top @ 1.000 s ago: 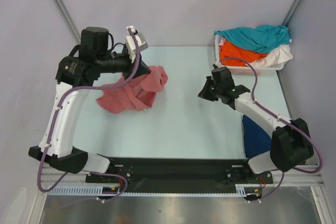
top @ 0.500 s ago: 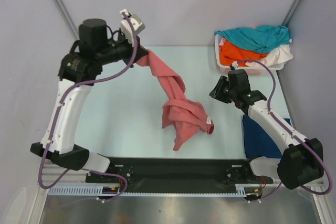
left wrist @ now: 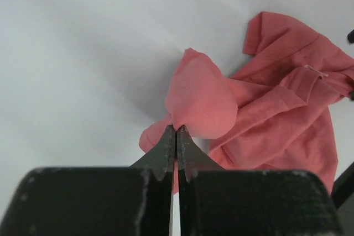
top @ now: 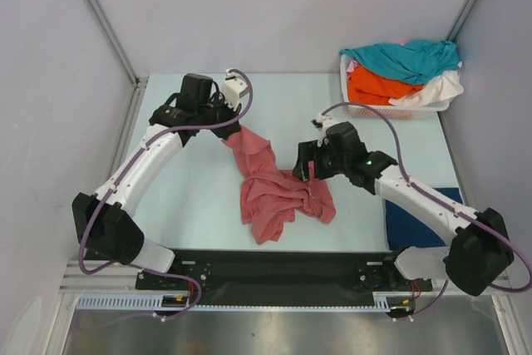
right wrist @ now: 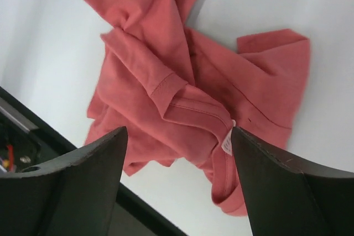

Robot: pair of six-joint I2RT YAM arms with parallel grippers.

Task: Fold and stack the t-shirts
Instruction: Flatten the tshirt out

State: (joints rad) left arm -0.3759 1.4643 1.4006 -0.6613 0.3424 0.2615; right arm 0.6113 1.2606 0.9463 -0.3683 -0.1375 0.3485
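Observation:
My right gripper moves to the left in the top view and down onto the ridged fold across the shirt's middle [top: 280, 187] [right wrist: 154, 74] next, because cloth bunches up there.
A crumpled salmon-red t-shirt [top: 270, 184] lies on the middle of the table, one end lifted toward the back left. My left gripper [top: 230, 128] is shut on that raised end; in the left wrist view the cloth [left wrist: 202, 100] bulges out right at the closed fingertips [left wrist: 176, 131]. My right gripper [top: 304, 168] hovers open just above the shirt's right side. In the right wrist view its collar and white label [right wrist: 227, 143] show between the wide-apart fingers [right wrist: 94, 164]. A navy t-shirt [top: 416, 218] lies flat at the right, partly under the right arm.
A white lattice basket [top: 397, 104] at the back right holds teal [top: 411, 57], orange [top: 378, 85] and white [top: 440, 89] t-shirts. Pale walls and metal posts enclose the table. The black base rail [top: 274, 268] runs along the near edge.
The left arm swung the shirt up and out, then came down toward the table's middle, leaving the cloth spread lower. The right arm moved left over the shirt and its jaws went from shut to open.

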